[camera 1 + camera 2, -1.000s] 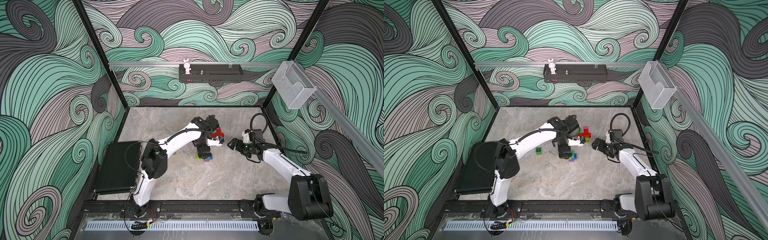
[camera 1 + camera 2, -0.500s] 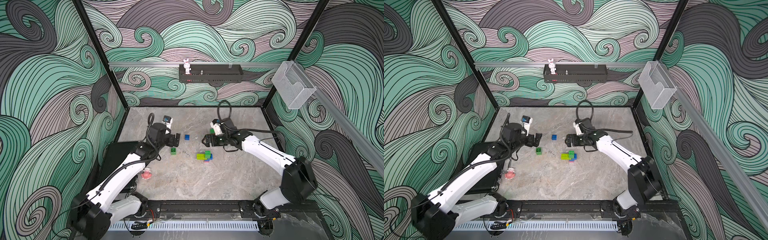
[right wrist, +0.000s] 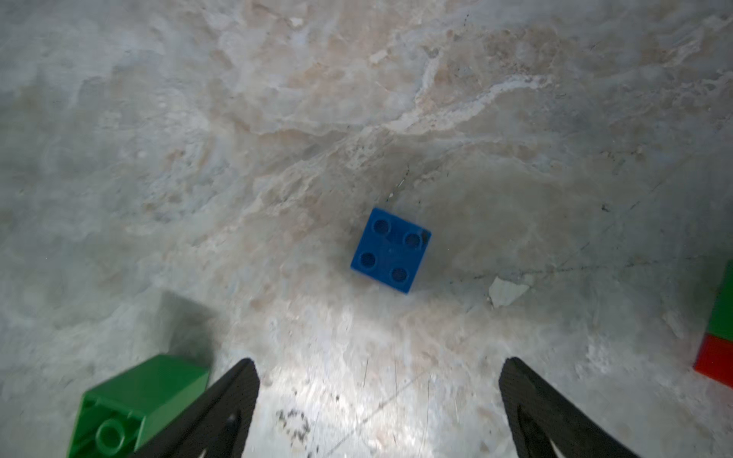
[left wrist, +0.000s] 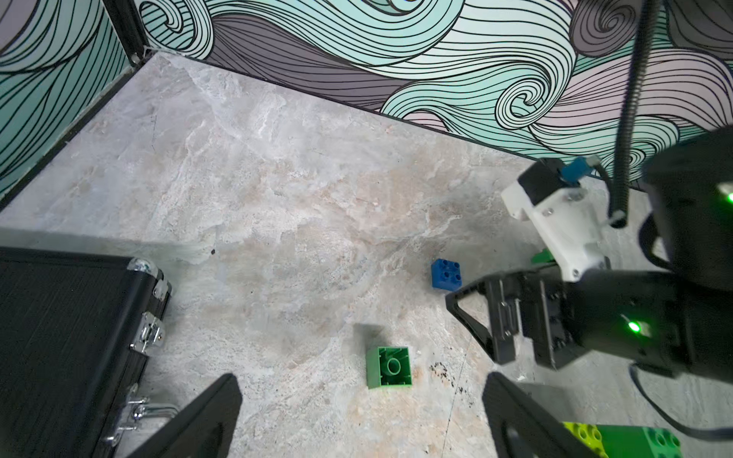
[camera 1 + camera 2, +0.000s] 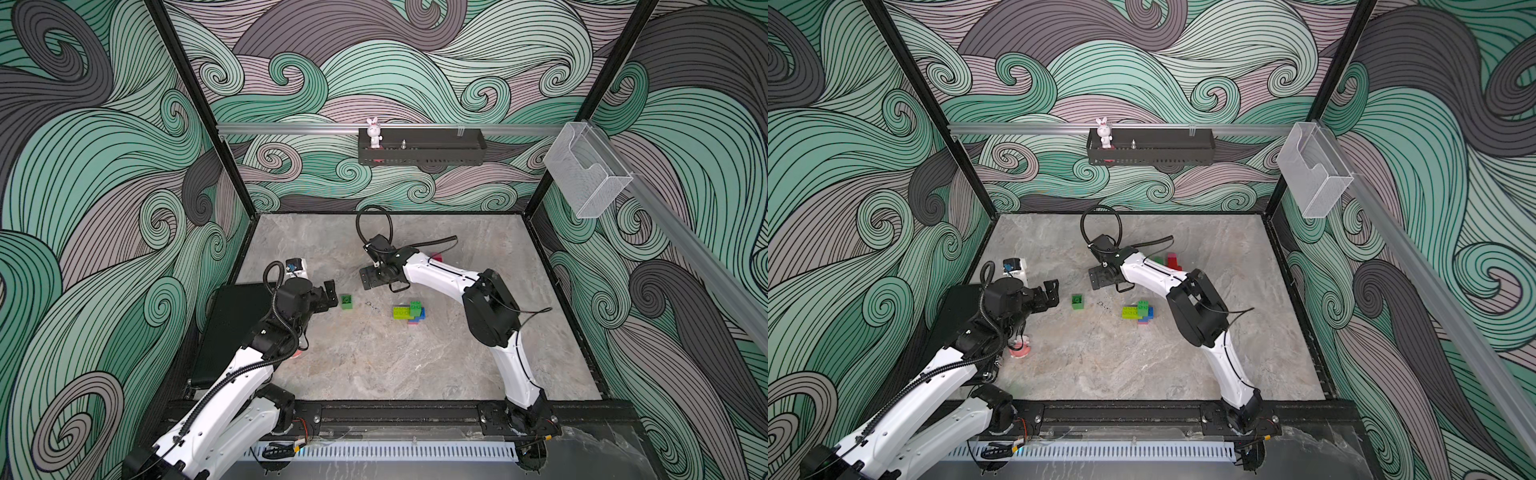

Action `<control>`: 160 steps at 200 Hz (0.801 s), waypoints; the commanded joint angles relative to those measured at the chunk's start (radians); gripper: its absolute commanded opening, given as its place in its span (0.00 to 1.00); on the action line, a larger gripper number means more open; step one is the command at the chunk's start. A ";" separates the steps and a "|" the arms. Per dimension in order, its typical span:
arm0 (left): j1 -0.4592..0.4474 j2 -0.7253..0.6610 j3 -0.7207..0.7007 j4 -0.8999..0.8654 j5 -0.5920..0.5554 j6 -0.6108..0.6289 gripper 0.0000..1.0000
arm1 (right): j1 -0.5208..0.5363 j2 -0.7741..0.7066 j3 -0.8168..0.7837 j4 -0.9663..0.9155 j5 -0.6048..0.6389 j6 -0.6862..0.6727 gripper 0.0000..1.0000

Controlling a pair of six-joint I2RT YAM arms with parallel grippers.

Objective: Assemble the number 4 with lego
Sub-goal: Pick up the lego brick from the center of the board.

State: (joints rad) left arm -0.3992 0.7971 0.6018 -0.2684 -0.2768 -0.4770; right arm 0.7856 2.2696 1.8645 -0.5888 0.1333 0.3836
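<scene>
The blue square brick (image 3: 390, 250) is crooked ahead of my fingers, so my right gripper will move outward and down onto it next and turn to line up my fingers with the brick's sides.
A dark green lego brick (image 5: 347, 301) (image 5: 1077, 301) lies upside down on the stone floor, hollow underside showing in the left wrist view (image 4: 389, 366). My left gripper (image 5: 331, 296) (image 5: 1052, 296) (image 4: 361, 376) is open, and the brick sits just off its tips. A blue square brick (image 4: 446, 273) (image 3: 390, 250) lies studs up, ahead of my open right gripper (image 5: 370, 279) (image 5: 1098, 278) (image 3: 379, 360), which hides it in both top views. A joined cluster of lime, green, blue and pink bricks (image 5: 409, 311) (image 5: 1138, 311) lies near the middle.
A black case (image 5: 237, 328) (image 5: 955, 307) (image 4: 59, 337) lies at the left, beside my left arm. Red (image 5: 1172, 261) and green (image 5: 1158, 260) bricks sit behind the right arm. A pinkish-red round item (image 5: 1019, 351) lies under the left arm. A toy bunny (image 5: 374, 133) stands on the wall shelf.
The left arm has drawn back from the centre to the left, close to the green brick. The right gripper has swung left over the blue brick. The bricks have not moved in the last half second.
</scene>
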 commanded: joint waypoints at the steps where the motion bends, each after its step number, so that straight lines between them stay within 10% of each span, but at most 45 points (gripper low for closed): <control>1: 0.003 -0.043 0.025 -0.003 -0.030 -0.070 0.99 | -0.003 0.087 0.118 -0.111 0.072 0.064 0.90; 50: 0.007 -0.092 -0.034 -0.054 -0.260 -0.257 0.99 | -0.001 0.219 0.294 -0.198 0.103 0.105 0.60; 96: 0.014 -0.028 0.030 -0.203 -0.328 -0.354 0.99 | -0.002 0.248 0.334 -0.197 0.123 0.111 0.51; 160: 0.015 0.022 0.051 -0.189 -0.217 -0.322 0.99 | -0.008 0.281 0.398 -0.198 0.109 0.112 0.41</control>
State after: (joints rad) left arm -0.3939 0.8211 0.6189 -0.4397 -0.5217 -0.7902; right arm 0.7834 2.5217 2.2337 -0.7662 0.2321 0.4854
